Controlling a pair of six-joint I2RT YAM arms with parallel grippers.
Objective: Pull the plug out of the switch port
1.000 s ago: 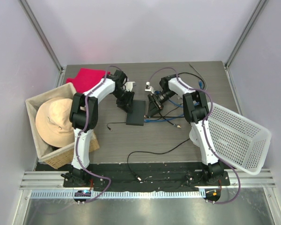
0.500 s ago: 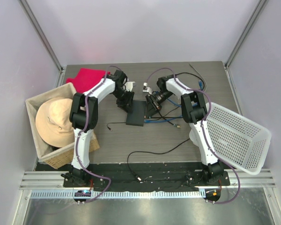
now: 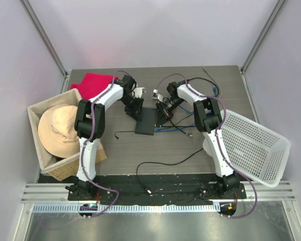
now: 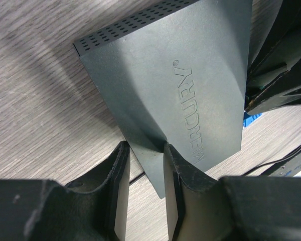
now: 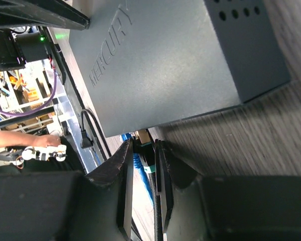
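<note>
My right gripper moves away from the switch [image 3: 146,120] next and lets go of the plug by the far curved cable [image 3: 199,78], since that's outward and to its right in the top view.
The switch [image 3: 146,120] is a flat matte-black box lying mid-table, also seen in the left wrist view [image 4: 180,75] and the right wrist view [image 5: 165,60]. My left gripper [image 3: 136,108] sits at its far-left corner. There its jaws [image 4: 145,146] stand partly apart: one finger is beside the switch's edge, the other over its top. My right gripper [image 3: 163,108] is at the switch's right edge, its jaws [image 5: 143,145] shut on the plug [image 5: 146,150]. The plug is a black-and-teal connector with a braided black cable, still seated in the port. The top view hides it.
A blue cable [image 5: 137,163] lies beside the plug and runs right across the table [image 3: 173,129]. A white mesh basket [image 3: 251,145] is at the right. A wicker box [image 3: 40,108] holding a tan hat [image 3: 60,128] is at the left, a red cloth [image 3: 95,83] behind it. A loose black cable [image 3: 160,168] lies near the front.
My right gripper has slid left up to the switch's edge and closed its jaws onto the plug. The left gripper narrowed slightly and stayed at its corner.
</note>
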